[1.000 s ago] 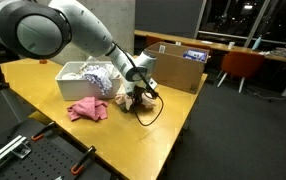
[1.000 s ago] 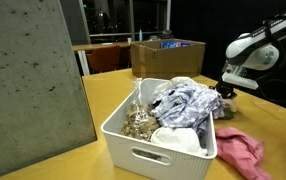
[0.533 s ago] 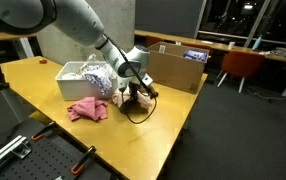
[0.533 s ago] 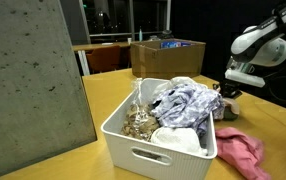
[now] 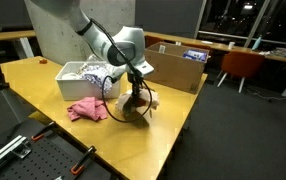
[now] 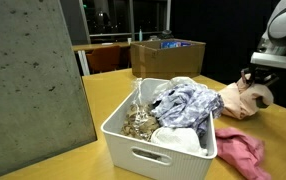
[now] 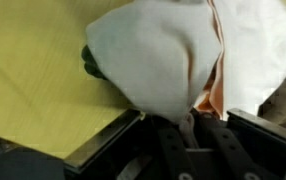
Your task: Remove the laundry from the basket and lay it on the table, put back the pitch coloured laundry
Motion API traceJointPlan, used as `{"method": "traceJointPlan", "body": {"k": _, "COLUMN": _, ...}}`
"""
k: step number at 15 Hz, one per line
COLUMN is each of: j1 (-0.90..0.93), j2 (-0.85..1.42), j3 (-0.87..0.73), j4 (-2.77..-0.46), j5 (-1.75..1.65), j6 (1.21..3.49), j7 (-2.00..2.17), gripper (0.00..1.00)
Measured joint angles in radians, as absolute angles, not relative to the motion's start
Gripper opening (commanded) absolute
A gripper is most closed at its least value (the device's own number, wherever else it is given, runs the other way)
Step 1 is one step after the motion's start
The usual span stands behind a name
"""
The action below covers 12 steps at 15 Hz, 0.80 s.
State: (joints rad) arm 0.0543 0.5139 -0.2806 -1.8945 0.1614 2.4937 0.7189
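Note:
The cloth hangs to the table, below the rim of the basket, so my gripper should lift it high, carry it over the patterned laundry in the basket, then lower it and let go.
My gripper (image 5: pixel 136 80) is shut on a peach-coloured cloth (image 5: pixel 135 104) and holds it hanging, its lower end at the yellow table (image 5: pixel 43 90). It also shows in an exterior view, where the gripper (image 6: pixel 256 77) holds the cloth (image 6: pixel 245 98) to the right of the white basket (image 6: pixel 148 152). In the wrist view the pale cloth (image 7: pixel 153 50) fills only part of the frame, pinched in the gripper (image 7: pixel 188 125), with the yellow table showing at the left. The basket (image 5: pixel 71 86) holds several pieces of laundry (image 6: pixel 183 105). A pink cloth (image 5: pixel 88 109) lies on the table beside the basket.
An open cardboard box (image 5: pixel 178 68) stands on the table behind the gripper and shows in both exterior views (image 6: pixel 168 55). A grey panel (image 6: pixel 33 80) stands close at the left. The table's edge (image 5: pixel 183 125) is near the cloth. An orange chair (image 5: pixel 241 66) stands beyond.
The gripper has risen from the table with the peach cloth in it, but the cloth is still bunched up, its lower part on the table. The pink cloth and the basket have not moved.

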Motion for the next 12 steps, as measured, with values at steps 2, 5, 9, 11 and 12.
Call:
{"method": "traceJointPlan", "body": {"k": 2, "j1": 0.084, "j2": 0.419, "j3": -0.338, "j4": -1.954, "j5": 0.044, "j6": 2.493, "j7": 0.820, "gripper": 0.03}}
{"method": "traceJointPlan", "body": {"k": 5, "j1": 0.102, "j2": 0.279, "j3": -0.386, "j4": -1.995, "j5": -0.158, "j6": 2.483, "j7": 0.970, "gripper": 0.03}}
{"method": "traceJointPlan", "body": {"k": 9, "j1": 0.098, "j2": 0.098, "j3": -0.368, "j4": -1.997, "j5": -0.400, "j6": 2.472, "j7": 1.081, "gripper": 0.03}}
{"method": "traceJointPlan", "body": {"k": 11, "j1": 0.088, "j2": 0.011, "j3": -0.319, "j4": -1.991, "j5": -0.507, "j6": 2.473, "j7": 1.103, "gripper": 0.03}}
{"method": "traceJointPlan", "body": {"k": 12, "j1": 0.081, "j2": -0.027, "j3": -0.283, "j4": -1.984, "j5": -0.538, "j6": 2.472, "j7": 1.103, "gripper": 0.03}}
